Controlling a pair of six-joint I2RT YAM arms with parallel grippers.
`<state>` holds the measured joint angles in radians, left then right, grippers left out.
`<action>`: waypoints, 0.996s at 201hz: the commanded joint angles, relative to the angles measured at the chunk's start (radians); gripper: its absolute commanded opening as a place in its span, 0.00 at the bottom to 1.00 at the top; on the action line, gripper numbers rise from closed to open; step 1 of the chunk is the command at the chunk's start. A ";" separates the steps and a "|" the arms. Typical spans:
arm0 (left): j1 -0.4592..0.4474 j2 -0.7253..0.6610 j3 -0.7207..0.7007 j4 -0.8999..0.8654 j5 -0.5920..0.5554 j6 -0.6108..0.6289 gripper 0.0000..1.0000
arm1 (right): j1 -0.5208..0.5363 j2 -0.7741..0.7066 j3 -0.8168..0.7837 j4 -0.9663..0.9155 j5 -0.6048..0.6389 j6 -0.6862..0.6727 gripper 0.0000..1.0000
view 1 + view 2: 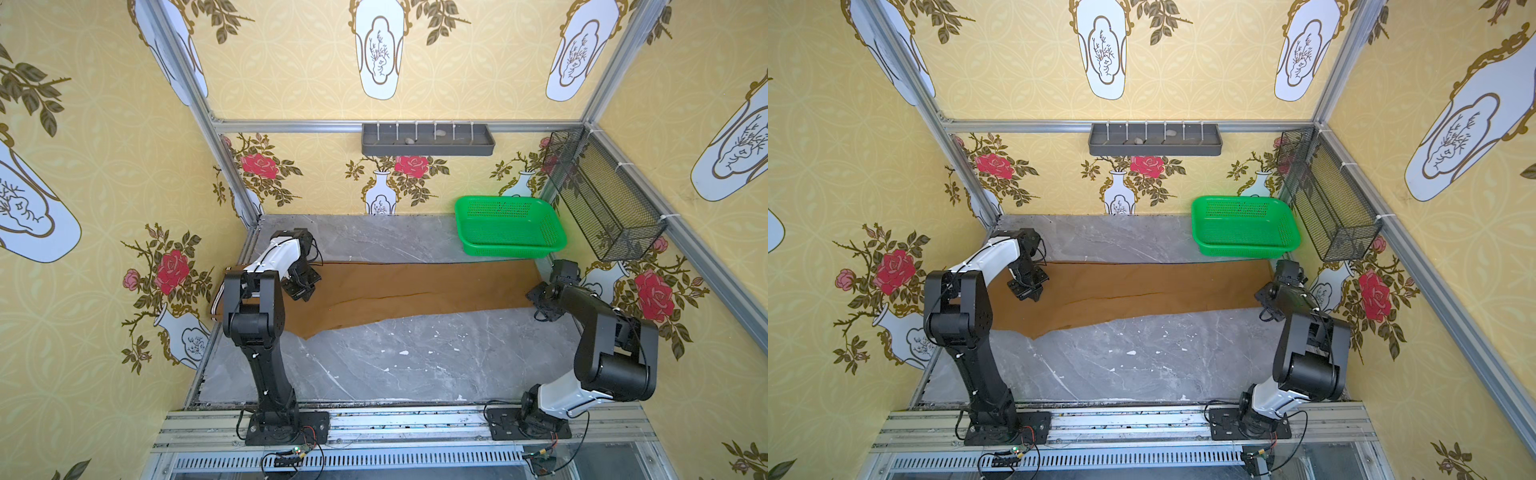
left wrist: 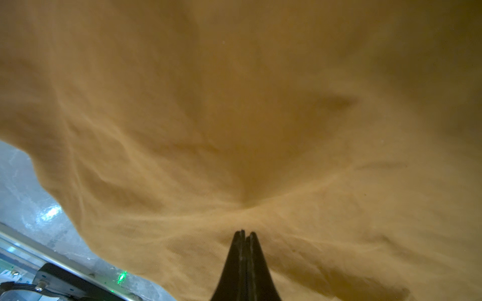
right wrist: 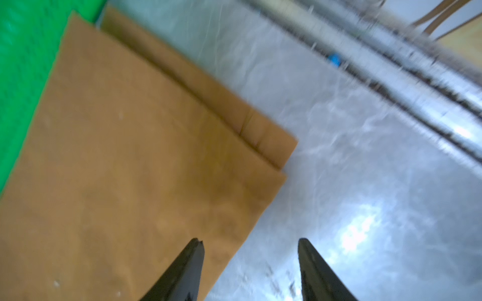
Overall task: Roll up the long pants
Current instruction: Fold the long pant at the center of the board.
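The open fingers are still short of the middle of the pants' cuff end. I will move my right gripper outward and lower it onto the middle of the pants' cuff end (image 3: 271, 181) to close.
The long pants (image 1: 415, 286) (image 1: 1142, 286) lie flat across the grey table, ochre-brown, folded lengthwise, with the legs running to the right. A striped waistband edge (image 1: 215, 308) peeks out at the far left behind the left arm. My left gripper (image 1: 304, 293) (image 2: 245, 230) is just above the waist end, jaws shut, with nothing visible between them. Creases in the cloth (image 2: 234, 104) meet just ahead of its tips. My right gripper (image 1: 538, 298) (image 3: 250, 241) stands open over the cuff end (image 3: 117, 156), one finger above the cloth and one above bare table.
A green perforated basket (image 1: 509, 226) (image 1: 1246, 224) sits at the back right, touching the pants' far edge. A black wire basket (image 1: 602, 195) hangs on the right wall. A grey shelf tray (image 1: 428, 139) is on the back wall. Marble table (image 1: 415, 365) stretches in front.
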<state>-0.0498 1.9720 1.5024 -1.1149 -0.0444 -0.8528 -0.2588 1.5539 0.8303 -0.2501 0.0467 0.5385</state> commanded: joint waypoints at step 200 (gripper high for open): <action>-0.061 -0.063 -0.004 0.135 0.340 -0.022 0.00 | 0.036 0.302 0.167 0.044 -0.125 0.018 0.00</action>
<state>-0.0525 1.9423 1.4960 -1.0473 0.1467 -0.8112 -0.2329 1.8736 1.0279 -0.0547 -0.0586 0.5491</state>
